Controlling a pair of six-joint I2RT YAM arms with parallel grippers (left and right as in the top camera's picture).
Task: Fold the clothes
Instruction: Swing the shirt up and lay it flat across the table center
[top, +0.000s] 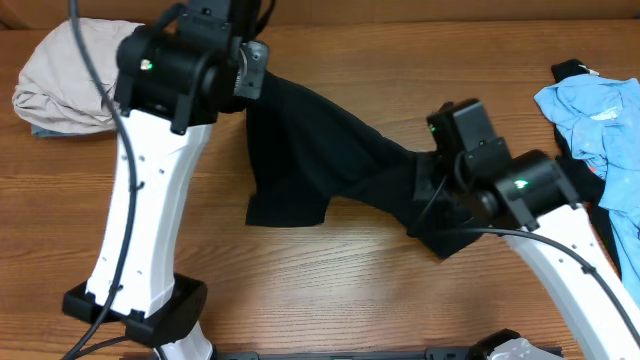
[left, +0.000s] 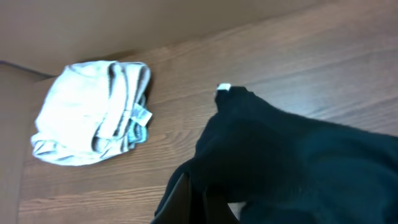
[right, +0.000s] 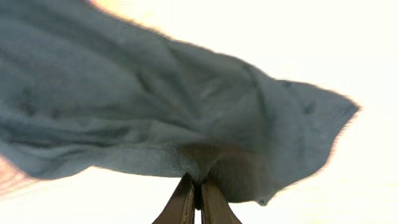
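My left gripper should next move down to the bare wood below it, beside the folded pile, and release the garment's corner, since the cloth still hangs raised.
A black garment (top: 330, 165) hangs stretched between my two arms above the wooden table. My left gripper (top: 250, 75) is shut on its upper left edge; in the left wrist view the black cloth (left: 292, 162) covers the fingers (left: 196, 202) and a small white tag shows at its top. My right gripper (top: 440, 185) is shut on the garment's right end; in the right wrist view the cloth (right: 155, 106) drapes over the closed fingertips (right: 198, 186). A loose part of the garment lies on the table at the middle.
A folded beige and grey cloth pile (top: 60, 80) sits at the back left, also in the left wrist view (left: 93, 112). A heap of light blue and black clothes (top: 595, 130) lies at the right edge. Bare wood shows along the table (top: 330, 290) front.
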